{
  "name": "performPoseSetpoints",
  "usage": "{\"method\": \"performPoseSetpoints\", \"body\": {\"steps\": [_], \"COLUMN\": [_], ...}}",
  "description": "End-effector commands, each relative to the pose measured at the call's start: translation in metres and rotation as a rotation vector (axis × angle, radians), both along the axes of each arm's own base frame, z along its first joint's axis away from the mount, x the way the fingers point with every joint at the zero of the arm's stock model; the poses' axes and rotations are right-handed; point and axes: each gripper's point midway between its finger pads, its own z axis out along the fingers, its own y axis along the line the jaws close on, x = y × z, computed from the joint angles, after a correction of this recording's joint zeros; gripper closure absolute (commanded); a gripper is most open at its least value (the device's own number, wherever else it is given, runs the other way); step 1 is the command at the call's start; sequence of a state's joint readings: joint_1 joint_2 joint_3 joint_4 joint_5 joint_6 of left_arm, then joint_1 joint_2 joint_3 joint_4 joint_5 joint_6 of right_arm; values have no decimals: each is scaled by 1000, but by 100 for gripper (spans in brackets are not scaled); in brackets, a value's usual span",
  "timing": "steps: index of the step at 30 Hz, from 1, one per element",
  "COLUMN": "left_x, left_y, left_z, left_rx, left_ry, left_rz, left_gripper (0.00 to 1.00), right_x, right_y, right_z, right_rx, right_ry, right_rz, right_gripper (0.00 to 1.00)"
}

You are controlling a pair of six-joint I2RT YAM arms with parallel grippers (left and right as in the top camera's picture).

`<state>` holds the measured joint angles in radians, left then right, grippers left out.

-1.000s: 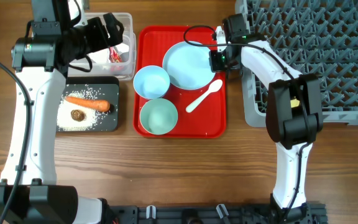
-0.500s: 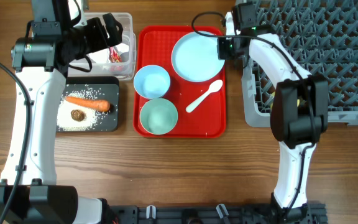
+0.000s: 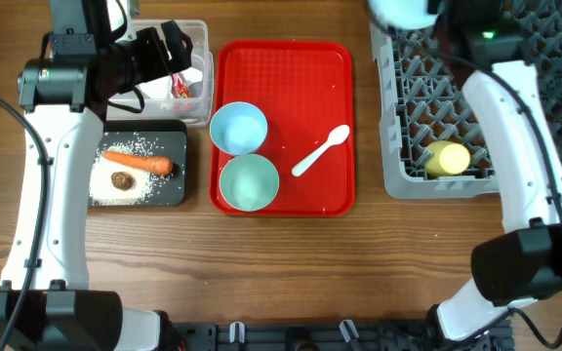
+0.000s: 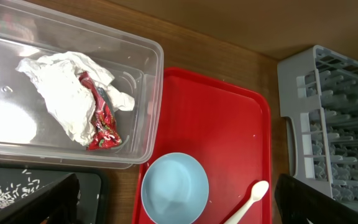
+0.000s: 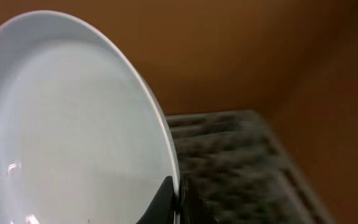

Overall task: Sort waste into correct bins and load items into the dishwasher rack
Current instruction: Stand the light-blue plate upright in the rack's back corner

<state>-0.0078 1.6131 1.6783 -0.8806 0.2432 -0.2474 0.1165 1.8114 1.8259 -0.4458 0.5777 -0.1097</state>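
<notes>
The plate (image 5: 73, 124) goes down onto the empty rack wires well away from where my right gripper is now, to the right in the overhead view, next, and then my right gripper releases it.
My right gripper (image 5: 176, 200) is shut on the rim of the pale blue plate (image 5: 73, 124) and holds it tilted, high above the far left corner of the grey dishwasher rack (image 3: 515, 117); the plate shows at the overhead view's top edge (image 3: 403, 10). A yellow cup (image 3: 447, 157) lies in the rack. The pale blue bowl (image 3: 238, 128), mint-green bowl (image 3: 249, 182) and white spoon (image 3: 320, 151) lie on the red tray (image 3: 310, 78). My left gripper (image 4: 179, 205) is open and empty, by the clear tub (image 3: 195, 58), which holds the napkin (image 4: 67, 93) and red wrapper (image 4: 101, 121).
The black tray (image 3: 174, 190) in front of the tub holds the carrot piece (image 3: 137, 162), the brown lump (image 3: 121, 179) and rice grains (image 3: 130, 146). The rack's left wall (image 3: 390, 117) stands close to the red tray's right edge. Bare wooden table runs along the front.
My right gripper has lifted the plate off the red tray and carried it up and right, over the rack's far left corner. The left arm has not moved.
</notes>
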Motion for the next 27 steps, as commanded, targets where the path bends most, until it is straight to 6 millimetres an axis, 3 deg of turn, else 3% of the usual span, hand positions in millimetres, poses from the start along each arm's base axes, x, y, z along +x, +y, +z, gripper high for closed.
{"method": "performPoseSetpoints", "body": {"steps": [1,3,6,12,15,22,27], "left_x": [2,2,2,2,2,2,2], "left_y": [4,4,4,4,4,4,4], "left_z": [-2,-2,-2,-2,-2,-2,-2], "left_rx": [9,10,9,9,9,9,9], "left_ry": [4,4,4,4,4,4,4], "left_rz": [10,10,10,10,10,10,10], "left_gripper": [0,0,0,0,0,0,0], "right_x": [-17,-21,-24,-25,-21,-1,7], "right_y": [-68,-94,-148,-208,-224,-241,-249], "right_z": [20,22,15,-18,-26,-76,-95], "right_rx": [-211,-234,-255,-326,-328,-339,-331], "right_ry": [33,44,70,202,200,262,256], "right_rz": [-206,-248,-306,-335,-341,-334,-349], "right_gripper": [96,95,96,96,96,96,96]}}
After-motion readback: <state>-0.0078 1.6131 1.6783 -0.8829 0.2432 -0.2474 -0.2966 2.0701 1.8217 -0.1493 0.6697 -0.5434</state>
